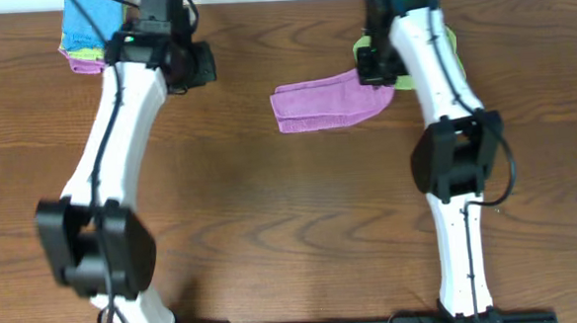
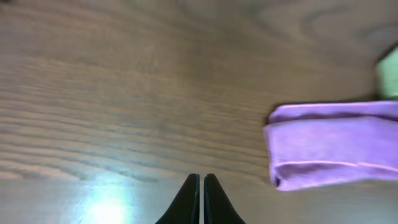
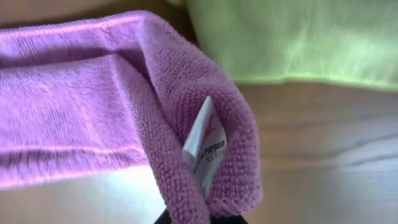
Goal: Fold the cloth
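Observation:
My right gripper brings the lifted end of the cloth across to the left in the overhead view next, down onto the cloth's flat end (image 1: 290, 110), and releases it.
The purple cloth (image 1: 325, 102) lies folded into a long strip on the wooden table, its right end lifted. My right gripper (image 1: 375, 70) is shut on that right end; in the right wrist view the cloth (image 3: 93, 93) bunches over the fingers (image 3: 202, 218) with its white tag (image 3: 205, 146) showing in the fold. My left gripper (image 1: 196, 65) is shut and empty, at the back left, well clear of the cloth's left end. In the left wrist view its closed fingertips (image 2: 201, 180) hover above bare wood, and the cloth (image 2: 336, 146) lies to the right.
A green cloth (image 1: 364, 47) lies under the right arm at the back, also in the right wrist view (image 3: 292, 37). A stack of folded cloths, blue on top (image 1: 89, 29), sits at the back left corner.

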`<state>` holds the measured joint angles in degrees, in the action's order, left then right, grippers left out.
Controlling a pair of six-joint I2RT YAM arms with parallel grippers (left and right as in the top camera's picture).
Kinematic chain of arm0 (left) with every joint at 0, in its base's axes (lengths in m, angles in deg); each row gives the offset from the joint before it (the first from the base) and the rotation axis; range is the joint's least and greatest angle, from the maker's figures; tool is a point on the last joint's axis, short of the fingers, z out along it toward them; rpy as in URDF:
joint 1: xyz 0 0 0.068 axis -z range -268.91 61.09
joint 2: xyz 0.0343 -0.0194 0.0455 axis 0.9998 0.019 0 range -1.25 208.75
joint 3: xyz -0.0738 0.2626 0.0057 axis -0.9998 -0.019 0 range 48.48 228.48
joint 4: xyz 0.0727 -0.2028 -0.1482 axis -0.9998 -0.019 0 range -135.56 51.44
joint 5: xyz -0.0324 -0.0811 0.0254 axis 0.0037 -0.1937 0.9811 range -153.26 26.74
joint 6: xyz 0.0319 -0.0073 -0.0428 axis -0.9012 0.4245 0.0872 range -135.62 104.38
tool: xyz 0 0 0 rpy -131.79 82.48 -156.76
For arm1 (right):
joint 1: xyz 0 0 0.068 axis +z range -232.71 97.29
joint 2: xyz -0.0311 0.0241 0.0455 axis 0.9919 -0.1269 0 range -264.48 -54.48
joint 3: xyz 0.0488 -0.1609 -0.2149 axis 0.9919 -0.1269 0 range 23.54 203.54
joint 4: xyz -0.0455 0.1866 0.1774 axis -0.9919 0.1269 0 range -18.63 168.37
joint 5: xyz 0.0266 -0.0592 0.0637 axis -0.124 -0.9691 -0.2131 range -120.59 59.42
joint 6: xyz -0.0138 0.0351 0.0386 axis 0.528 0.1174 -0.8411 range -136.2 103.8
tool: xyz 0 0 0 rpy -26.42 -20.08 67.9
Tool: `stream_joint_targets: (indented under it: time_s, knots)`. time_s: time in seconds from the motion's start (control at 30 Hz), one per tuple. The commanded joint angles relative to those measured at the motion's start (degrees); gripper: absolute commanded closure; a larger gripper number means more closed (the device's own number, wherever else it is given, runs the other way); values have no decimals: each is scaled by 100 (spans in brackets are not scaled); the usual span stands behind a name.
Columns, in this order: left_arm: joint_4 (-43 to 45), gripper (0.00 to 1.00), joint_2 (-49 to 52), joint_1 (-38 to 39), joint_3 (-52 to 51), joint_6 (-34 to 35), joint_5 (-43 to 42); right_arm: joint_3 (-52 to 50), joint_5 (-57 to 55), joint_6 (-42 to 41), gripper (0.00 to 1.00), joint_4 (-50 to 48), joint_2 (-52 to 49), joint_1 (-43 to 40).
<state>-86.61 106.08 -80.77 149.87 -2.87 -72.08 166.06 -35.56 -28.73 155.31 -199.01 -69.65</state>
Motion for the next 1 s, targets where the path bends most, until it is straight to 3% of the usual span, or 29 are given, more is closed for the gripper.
stream_joint_targets:
  time_s: [0.0, 0.37, 0.97]
  knots:
    - [-144, 94, -568, 4, 127, 212, -44, -170, -866, -181, 99, -345, -26, 595]
    - [-651, 94, -1690, 2, 127, 199, -63, -293, -1305, 85, 99, -1093, -518, 1580]
    - [-776, 94, -2057, 4, 127, 140, 37, -280, -1327, 839, 99, -1093, -516, 2142]
